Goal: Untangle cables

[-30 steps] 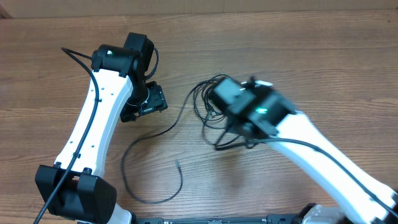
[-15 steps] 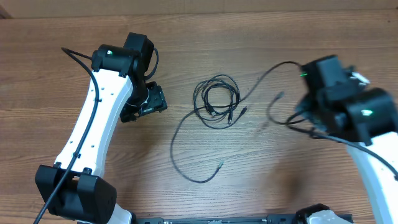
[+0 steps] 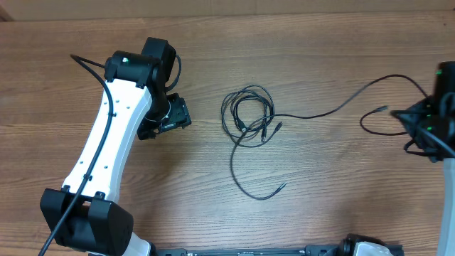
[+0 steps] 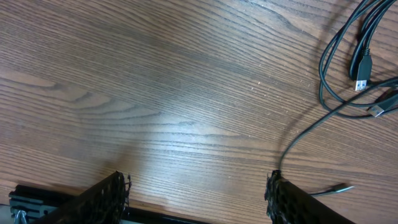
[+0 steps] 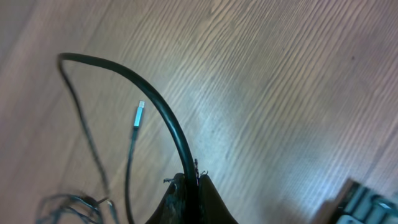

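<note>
The cable moves slightly farther from the coil with my right gripper next and gets released above bare wood, as its plug end hangs clear of the loops.
A small coil of thin black cables (image 3: 249,114) lies mid-table. One cable (image 3: 334,110) runs from it to the right, up to my right gripper (image 3: 419,126), which is shut on it. The right wrist view shows that cable (image 5: 155,99) arching up out of the closed right gripper (image 5: 189,180), with a silver plug (image 5: 138,115) hanging nearby. Another tail (image 3: 245,178) curls down from the coil toward the front. My left gripper (image 3: 170,117) stands open left of the coil, holding nothing. In the left wrist view the left gripper (image 4: 196,186) frames bare wood, with the cables (image 4: 336,56) at the upper right.
The wooden table (image 3: 320,43) fills the view. Two USB plugs (image 4: 360,78) lie within the coil. The left arm (image 3: 106,142) slants across the left side, and the right arm (image 3: 448,178) stands at the right edge.
My right gripper has swept from the coil to the far right edge, drawing one cable out with it. The coil's loose tail has swung rightward on the table. The left arm has stayed still.
</note>
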Available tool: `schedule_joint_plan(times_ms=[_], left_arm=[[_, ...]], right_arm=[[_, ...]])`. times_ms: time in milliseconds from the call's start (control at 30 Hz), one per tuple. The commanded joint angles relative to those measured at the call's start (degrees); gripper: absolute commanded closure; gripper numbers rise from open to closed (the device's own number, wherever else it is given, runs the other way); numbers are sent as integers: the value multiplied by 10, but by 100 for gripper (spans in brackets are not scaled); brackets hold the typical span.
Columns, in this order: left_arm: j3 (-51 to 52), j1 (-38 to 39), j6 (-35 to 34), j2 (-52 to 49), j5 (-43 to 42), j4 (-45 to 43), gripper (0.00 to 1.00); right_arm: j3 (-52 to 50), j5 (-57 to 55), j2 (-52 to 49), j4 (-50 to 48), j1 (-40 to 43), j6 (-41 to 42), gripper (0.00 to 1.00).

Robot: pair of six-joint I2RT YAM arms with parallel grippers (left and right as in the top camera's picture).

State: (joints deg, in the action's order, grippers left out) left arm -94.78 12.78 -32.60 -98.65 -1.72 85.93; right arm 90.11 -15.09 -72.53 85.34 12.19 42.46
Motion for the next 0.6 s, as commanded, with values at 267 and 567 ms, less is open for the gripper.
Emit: schedule_joint_plan(times_ms=[267, 567], left_arm=[[3, 1, 9, -4, 2, 4, 26], [3, 1, 18, -4, 2, 4, 26]], right_arm=[[10, 31, -51, 0, 43, -25, 95], [10, 38, -140, 13, 43, -42, 33]])
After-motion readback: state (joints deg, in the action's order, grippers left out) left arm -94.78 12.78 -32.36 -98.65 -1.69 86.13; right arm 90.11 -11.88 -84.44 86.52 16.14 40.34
